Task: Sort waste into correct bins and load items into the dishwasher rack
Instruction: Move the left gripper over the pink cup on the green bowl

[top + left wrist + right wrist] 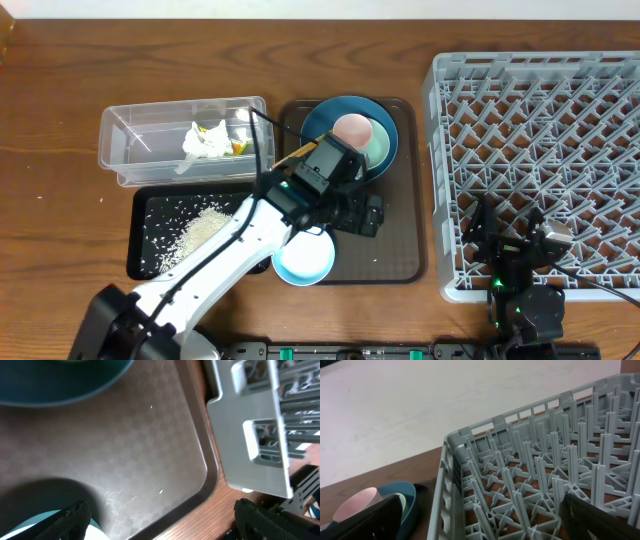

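Observation:
I need to move the open fingers of my left gripper outward and down around the pink cup's rim on its edge away from the rack, because the pink cup is on top of the dishes outward of the gripper.
The dark-blue plate lies at the back of a brown serving tray, with the mint-green bowl and the pink cup on it. At the tray's front left stands the small white bowl. My left gripper hovers open over the tray's bare middle, nothing between its fingers; the white bowl shows just beside its left finger. My right gripper stands open above the front left corner of the grey dishwasher rack, holding nothing. The napkin and wrapper lie in the clear tub. Rice lies on the black tray.
The rack stands close to the serving tray's right rim, with a narrow strip of wooden table between them. A few stray rice grains lie on the serving tray. My left arm crosses over the black tray.

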### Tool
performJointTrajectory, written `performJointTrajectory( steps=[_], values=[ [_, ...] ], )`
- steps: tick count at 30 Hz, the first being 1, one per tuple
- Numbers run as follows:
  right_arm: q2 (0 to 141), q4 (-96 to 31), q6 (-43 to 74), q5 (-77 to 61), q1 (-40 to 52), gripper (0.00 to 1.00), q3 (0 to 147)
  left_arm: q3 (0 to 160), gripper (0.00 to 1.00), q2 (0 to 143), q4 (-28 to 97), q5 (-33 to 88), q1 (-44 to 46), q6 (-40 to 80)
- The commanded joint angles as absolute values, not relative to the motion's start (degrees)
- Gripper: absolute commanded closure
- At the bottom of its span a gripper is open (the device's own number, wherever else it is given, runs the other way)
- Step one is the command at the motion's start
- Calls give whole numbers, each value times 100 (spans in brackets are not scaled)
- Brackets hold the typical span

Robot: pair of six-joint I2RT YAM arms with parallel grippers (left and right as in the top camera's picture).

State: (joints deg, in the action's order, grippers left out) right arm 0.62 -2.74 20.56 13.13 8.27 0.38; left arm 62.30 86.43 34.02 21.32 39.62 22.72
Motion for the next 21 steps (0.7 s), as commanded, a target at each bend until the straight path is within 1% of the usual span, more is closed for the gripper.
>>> performJointTrajectory(
  steps=[1, 4, 6, 9, 12, 21],
  values=[
    [38, -298, 2027, 1369, 794, 1, 32, 6198, 5, 8735, 3400, 2189, 3975, 2324],
    [38, -298, 2027, 1372, 794, 1, 32, 6198, 5, 8735, 3417, 2189, 3975, 2324],
    [38, -298, 2027, 1372, 794, 1, 32, 6198, 2, 8735, 3420, 2187, 3972, 2324],
    [38, -298, 2027, 1372, 794, 1, 32, 6198, 0, 8735, 3417, 2185, 3972, 2322],
    [38, -298, 2027, 1372, 794, 1, 32, 6198, 2, 8735, 3367, 2163, 3972, 2322],
    [38, -298, 2027, 1372, 794, 1, 32, 6198, 2, 8735, 2829, 1450, 3972, 2322]
  ],
)
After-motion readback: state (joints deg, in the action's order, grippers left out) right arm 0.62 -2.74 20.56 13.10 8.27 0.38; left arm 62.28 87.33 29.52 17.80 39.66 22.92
